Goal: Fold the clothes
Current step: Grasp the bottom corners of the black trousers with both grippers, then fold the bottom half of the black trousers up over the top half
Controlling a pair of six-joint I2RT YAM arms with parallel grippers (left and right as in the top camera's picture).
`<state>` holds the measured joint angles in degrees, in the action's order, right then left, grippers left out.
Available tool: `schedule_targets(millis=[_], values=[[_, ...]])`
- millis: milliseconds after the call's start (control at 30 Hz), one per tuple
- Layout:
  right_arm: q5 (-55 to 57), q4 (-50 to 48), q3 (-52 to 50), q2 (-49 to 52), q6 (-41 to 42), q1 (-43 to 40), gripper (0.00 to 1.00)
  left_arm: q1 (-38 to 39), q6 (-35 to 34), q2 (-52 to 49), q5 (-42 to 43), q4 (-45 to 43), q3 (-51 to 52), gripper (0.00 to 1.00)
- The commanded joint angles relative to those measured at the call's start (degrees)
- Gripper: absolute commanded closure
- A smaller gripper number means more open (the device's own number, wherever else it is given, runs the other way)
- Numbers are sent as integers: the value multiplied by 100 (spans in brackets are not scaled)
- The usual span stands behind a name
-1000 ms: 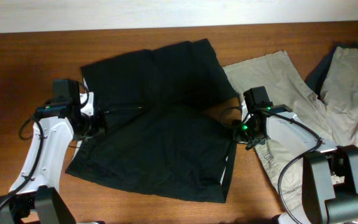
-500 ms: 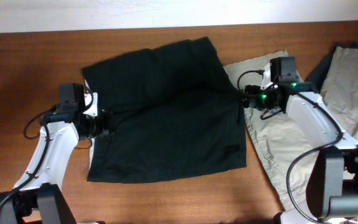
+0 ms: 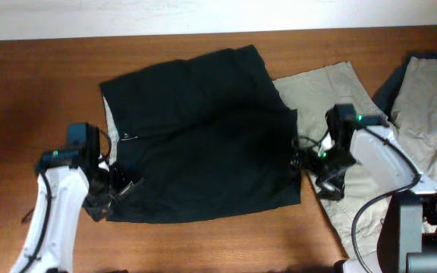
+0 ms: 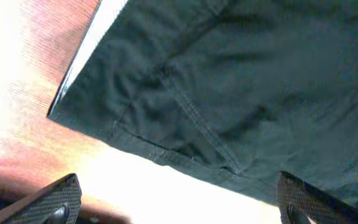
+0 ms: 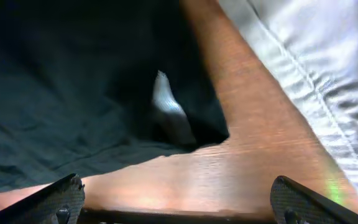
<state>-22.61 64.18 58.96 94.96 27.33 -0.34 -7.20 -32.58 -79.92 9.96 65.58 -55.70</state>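
I will next move my open left gripper down and slightly back onto the near hem of the shorts beside the lined corner (image 3: 131, 221) (image 4: 151, 152), because that hem is still well below its spread fingers.
The clothes, black shorts (image 3: 203, 136), lie folded on the wooden table (image 3: 36, 91), with a pale strip of lining along their left edge. My left gripper (image 3: 116, 189) stands open just off their front-left corner. In the left wrist view the black shorts (image 4: 229, 81) fill the top, and my left gripper (image 4: 179, 205) holds nothing. My right gripper (image 3: 309, 163) is open at their right edge. In the right wrist view the black shorts (image 5: 73, 93) show a pale lining flap (image 5: 169, 115), and bare wood lies between the fingers of my right gripper (image 5: 182, 199).
Beige-khaki shorts (image 3: 340, 98) lie right of the black pair, under my right arm, and show as pale cloth (image 5: 316, 62) in the right wrist view. More beige and dark cloth (image 3: 423, 98) sits at the far right. The table's back edge runs along the top.
The front half of the black shorts was carried back over the rest. Both grippers then let go, opened wide and drew back toward the front edge of the fold.
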Motion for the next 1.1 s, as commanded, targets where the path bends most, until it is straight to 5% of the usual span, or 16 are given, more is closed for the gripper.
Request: schedule_targets(millis=[0,100,200,267,433,533,633,767,800,867,1067], values=[[-188,-387,-463,-234,319,-4,1,-4,-721,313,-72,-509,796,2],[-186,-610,-487,-234,319,-4,1,-11,-1025,302,-297,-1259,1609,9],[-179,-621,-487,-234,315,-4,1,-11,-1176,302,-490,-1757,1985,50],[-184,-610,-487,-234,317,-4,1,-11,-1176,302,-494,-1902,2015,59],[-184,-490,-542,-234,319,28,1,-11,-1434,302,-485,-2369,2564,59],[-181,-651,-763,-234,326,437,1,-9,-1405,304,-485,-2365,2605,100],[-55,-1113,-1088,-234,695,643,0,-11,-938,326,-487,-1786,2284,100],[-22,-1641,-1495,-234,887,636,14,-9,-542,334,-485,-1237,1788,100],[44,-1766,-1545,-234,992,638,27,-9,-503,345,-487,-1176,1775,100],[79,-1956,-1611,-234,1027,638,91,-11,-492,356,-487,-1088,1775,100],[496,-861,-433,-584,214,236,96,-9,555,431,-466,238,656,100]])
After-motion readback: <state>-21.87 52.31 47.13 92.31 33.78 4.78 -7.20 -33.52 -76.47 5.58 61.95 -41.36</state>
